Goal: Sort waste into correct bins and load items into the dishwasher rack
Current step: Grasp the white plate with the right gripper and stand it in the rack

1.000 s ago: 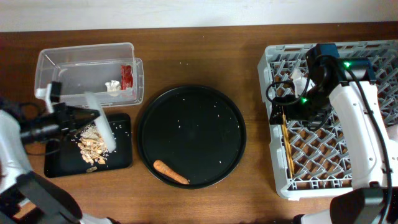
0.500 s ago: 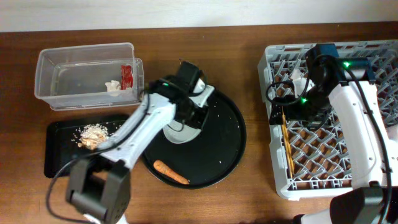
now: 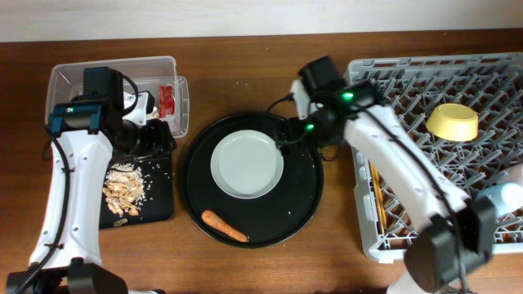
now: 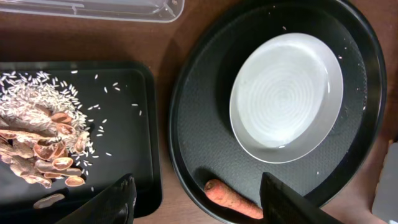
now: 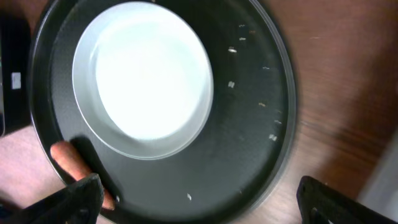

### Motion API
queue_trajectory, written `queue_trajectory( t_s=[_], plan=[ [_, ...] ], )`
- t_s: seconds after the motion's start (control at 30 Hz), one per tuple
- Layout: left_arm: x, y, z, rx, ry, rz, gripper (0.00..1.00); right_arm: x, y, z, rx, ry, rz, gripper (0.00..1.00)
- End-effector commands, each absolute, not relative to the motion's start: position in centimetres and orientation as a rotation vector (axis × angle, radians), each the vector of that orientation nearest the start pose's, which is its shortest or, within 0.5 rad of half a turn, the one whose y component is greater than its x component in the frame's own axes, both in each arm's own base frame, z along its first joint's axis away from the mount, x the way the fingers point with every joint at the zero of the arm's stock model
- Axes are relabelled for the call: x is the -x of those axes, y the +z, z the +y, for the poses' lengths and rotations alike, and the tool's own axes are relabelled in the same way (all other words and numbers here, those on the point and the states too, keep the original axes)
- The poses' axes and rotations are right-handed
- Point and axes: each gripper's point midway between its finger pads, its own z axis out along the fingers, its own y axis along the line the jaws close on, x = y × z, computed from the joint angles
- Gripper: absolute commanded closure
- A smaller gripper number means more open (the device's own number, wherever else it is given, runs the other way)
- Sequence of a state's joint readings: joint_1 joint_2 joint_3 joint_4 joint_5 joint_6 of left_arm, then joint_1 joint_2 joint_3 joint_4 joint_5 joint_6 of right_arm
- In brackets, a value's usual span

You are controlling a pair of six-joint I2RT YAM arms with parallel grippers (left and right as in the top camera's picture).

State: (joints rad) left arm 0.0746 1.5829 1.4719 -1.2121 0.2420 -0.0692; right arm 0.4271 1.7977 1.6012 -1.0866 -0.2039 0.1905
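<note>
I will move my right gripper down to the left in the overhead view, onto the round grey plate's rim (image 3: pixel 274 139) (image 5: pixel 205 68) on the rack side, because that raised edge is free.
A round grey plate (image 3: pixel 248 165) (image 4: pixel 286 96) (image 5: pixel 143 78) lies flat on the large round black tray (image 3: pixel 302 196). An orange carrot (image 3: pixel 225 226) (image 4: pixel 233 199) (image 5: pixel 69 160) rests near that tray's front rim. My left gripper (image 3: pixel 157 135) (image 4: pixel 199 205) hangs open and empty at the black flat tray's (image 3: pixel 159 208) far right corner. Beige shell scraps (image 3: pixel 122 188) (image 4: pixel 37 146) lie in the flat tray. My right gripper (image 3: pixel 294 135) (image 5: pixel 202 205) is open and empty above the round tray's right side. In the dishwasher rack (image 3: pixel 490 73) are a yellow bowl (image 3: pixel 453 122) and chopsticks (image 3: pixel 377 196).
The clear tub (image 3: pixel 73 82) at the back left holds a red wrapper (image 3: pixel 167 100) and crumpled white paper (image 3: pixel 147 113). Rice grains are scattered on both black trays. A pale cup (image 3: pixel 500 198) shows at the rack's right edge. My right arm spans the gap between the rack and the round tray.
My left arm has drawn back from the round tray to the flat tray and its jaws have opened. The plate now lies free. My right arm has swung from the rack to the round tray.
</note>
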Motion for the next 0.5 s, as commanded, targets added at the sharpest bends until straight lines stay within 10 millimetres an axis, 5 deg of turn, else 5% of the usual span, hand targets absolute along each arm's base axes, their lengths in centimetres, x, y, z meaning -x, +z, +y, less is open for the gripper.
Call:
queue_trajectory(
  t_s=[0.0, 0.1, 0.17, 0.23, 0.3, 0.4, 0.47],
  plan=[
    [-33.5, 18.2, -1.6, 0.153, -0.346, 2.853, 0.36, -34.7, 9.5, 22.2, 0.339, 0.378, 3.011, 0.09],
    [-33.5, 18.2, -1.6, 0.153, -0.345, 2.853, 0.36, -34.3, 3.1, 22.5, 0.227, 0.318, 3.169, 0.22],
    [-33.5, 18.2, -1.6, 0.153, -0.346, 2.853, 0.36, -33.9, 1.1, 22.5, 0.223, 0.302, 3.217, 0.36],
    [-33.5, 18.2, -1.6, 0.153, -0.346, 2.853, 0.36, -34.1, 0.9, 22.6, 0.222, 0.305, 3.212, 0.7],
    [-33.5, 18.2, -1.6, 0.153, -0.346, 2.853, 0.36, -34.1, 0.9, 22.6, 0.194, 0.303, 3.216, 0.94],
    [-33.4, 18.2, -1.6, 0.154, -0.347, 2.86, 0.36, -34.5, 1.3, 22.1, 0.136, 0.307, 3.211, 0.96],
    [-33.2, 18.1, -1.6, 0.155, -0.346, 2.865, 0.36, -35.9, 4.3, 20.2, 0.101, 0.247, 3.148, 0.96]
  ],
)
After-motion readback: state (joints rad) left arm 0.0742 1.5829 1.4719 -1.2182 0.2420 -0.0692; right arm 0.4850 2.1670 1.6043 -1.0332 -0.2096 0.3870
